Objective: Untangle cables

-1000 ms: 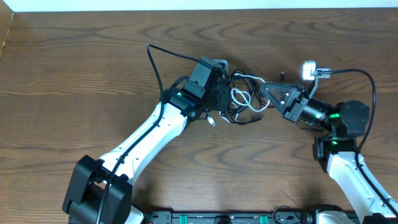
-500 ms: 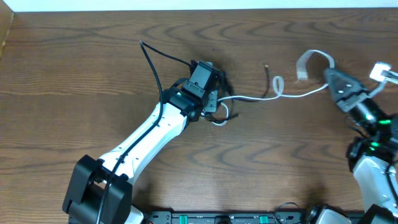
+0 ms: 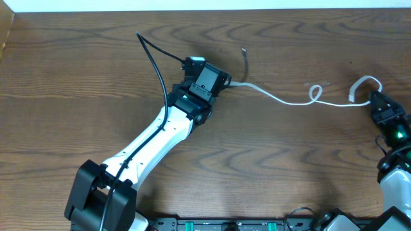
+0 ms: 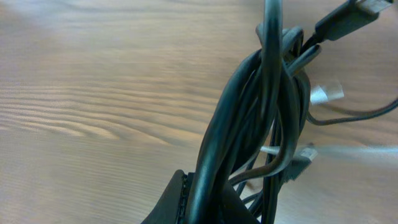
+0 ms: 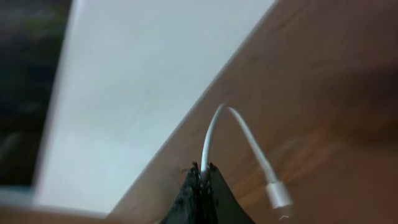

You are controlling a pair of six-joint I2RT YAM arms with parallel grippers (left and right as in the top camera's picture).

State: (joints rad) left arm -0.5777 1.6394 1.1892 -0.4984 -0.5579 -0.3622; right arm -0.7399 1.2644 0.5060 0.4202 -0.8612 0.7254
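The white cable (image 3: pixel 282 99) still has a loop, so the robot's right gripper needs to pull to the right in the overhead view next, away from the left gripper, and then let go of it.
A white cable (image 3: pixel 282 99) lies stretched across the table from the left gripper (image 3: pixel 218 86) to the right gripper (image 3: pixel 374 99), with a small loop near its middle. My right gripper (image 5: pixel 202 177) is shut on the white cable (image 5: pixel 211 134); its white plug (image 5: pixel 277 194) hangs beside the jaws. My left gripper (image 4: pixel 205 199) is shut on a bundle of black cables (image 4: pixel 258 118) held well above the wood. A black cable end (image 3: pixel 244 54) pokes out above the left gripper.
A black cable (image 3: pixel 153 54) of the left arm arcs up over the table at centre left. The table's back edge meets a white wall (image 3: pixel 192 5). The right gripper is at the table's right edge.
My right gripper has pulled the white cable far to the right, drawing it out of the bundle until it lies stretched out with a small loop in the middle. The left gripper shifted slightly up and left with the black cables.
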